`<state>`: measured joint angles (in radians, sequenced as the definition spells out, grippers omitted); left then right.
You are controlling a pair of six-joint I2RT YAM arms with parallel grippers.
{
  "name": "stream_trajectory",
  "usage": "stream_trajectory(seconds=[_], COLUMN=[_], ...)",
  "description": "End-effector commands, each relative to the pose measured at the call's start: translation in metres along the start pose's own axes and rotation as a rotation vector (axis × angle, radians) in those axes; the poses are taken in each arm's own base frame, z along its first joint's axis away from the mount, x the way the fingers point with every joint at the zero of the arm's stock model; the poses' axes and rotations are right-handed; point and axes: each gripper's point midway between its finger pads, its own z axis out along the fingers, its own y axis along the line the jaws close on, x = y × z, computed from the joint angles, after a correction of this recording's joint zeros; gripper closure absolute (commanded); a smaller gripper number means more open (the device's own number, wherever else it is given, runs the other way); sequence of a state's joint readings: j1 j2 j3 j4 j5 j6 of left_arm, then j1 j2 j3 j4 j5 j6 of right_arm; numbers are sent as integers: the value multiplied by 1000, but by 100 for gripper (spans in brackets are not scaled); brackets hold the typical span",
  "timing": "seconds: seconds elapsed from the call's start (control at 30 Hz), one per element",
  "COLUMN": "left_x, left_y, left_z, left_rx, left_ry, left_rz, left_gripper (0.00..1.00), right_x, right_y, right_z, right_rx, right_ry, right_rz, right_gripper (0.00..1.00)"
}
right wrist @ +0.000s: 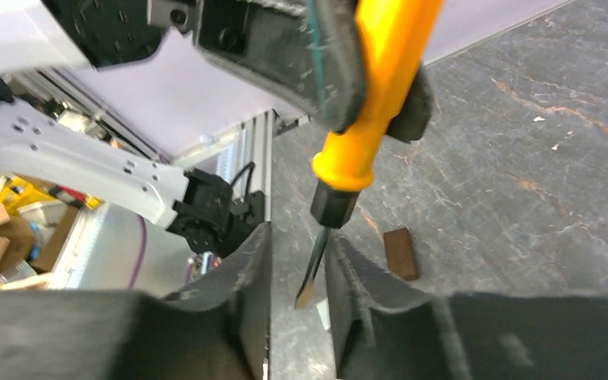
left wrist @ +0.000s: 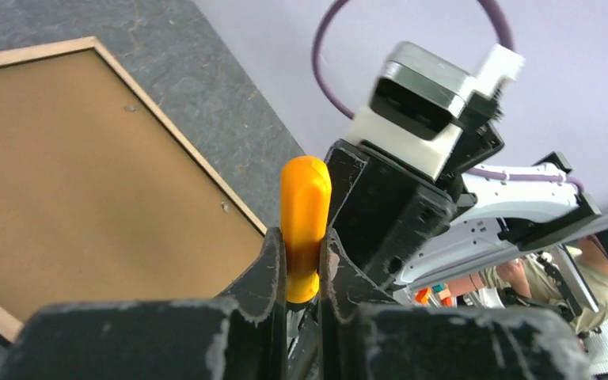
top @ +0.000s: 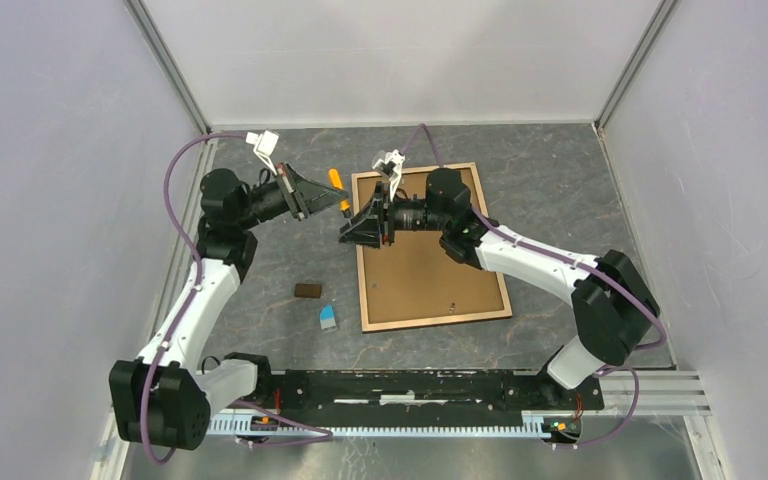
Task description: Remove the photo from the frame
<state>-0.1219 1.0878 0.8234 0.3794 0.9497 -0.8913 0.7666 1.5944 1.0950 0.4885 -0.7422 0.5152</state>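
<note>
My left gripper is holding the orange handle and will next swing away from the frame, turn downward and lower the handle onto the table beyond the brown block.
The frame [top: 480,300] lies face down on the table, its brown backing board up and its light wood rim [left wrist: 182,142] showing. The photo is hidden beneath the board. Above the frame's far left corner, my left gripper [top: 340,195] [left wrist: 303,253] is shut on the orange handle of a screwdriver [left wrist: 305,198] [right wrist: 380,79]. My right gripper [top: 350,232] [right wrist: 297,253] faces it from the frame side and stands open. The screwdriver's dark blade [right wrist: 313,277] hangs in the gap between its fingers, touching neither.
A small brown block [top: 308,290] [right wrist: 400,253] and a small blue and white object [top: 328,318] lie on the grey table left of the frame. Side walls stand close on both sides. The rail with the arm bases runs along the near edge.
</note>
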Motion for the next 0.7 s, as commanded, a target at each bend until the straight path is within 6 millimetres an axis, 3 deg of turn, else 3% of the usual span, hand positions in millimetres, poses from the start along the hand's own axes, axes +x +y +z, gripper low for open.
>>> stream_trajectory(seconds=[0.0, 0.2, 0.3, 0.43, 0.53, 0.67], left_x=[0, 0, -2, -13, -12, -11], left_y=[27, 93, 134, 169, 198, 233], left_z=[-7, -45, -76, -107, -128, -146], left_rx=[-179, -564, -759, -944, -1046, -1137], left_ry=[79, 349, 500, 623, 766, 896], left_rz=[65, 254, 355, 440, 401, 355], left_gripper=[98, 98, 98, 95, 97, 96], right_x=[-2, 7, 24, 44, 61, 66], right_y=[-11, -61, -83, -96, -103, -115], right_z=[-17, -71, -104, -142, -169, -198], right_rx=[14, 161, 282, 372, 435, 544], right_ry=[24, 163, 275, 320, 312, 328], right_rz=[-61, -202, -293, -318, -312, -360], right_gripper=[59, 38, 36, 32, 26, 22])
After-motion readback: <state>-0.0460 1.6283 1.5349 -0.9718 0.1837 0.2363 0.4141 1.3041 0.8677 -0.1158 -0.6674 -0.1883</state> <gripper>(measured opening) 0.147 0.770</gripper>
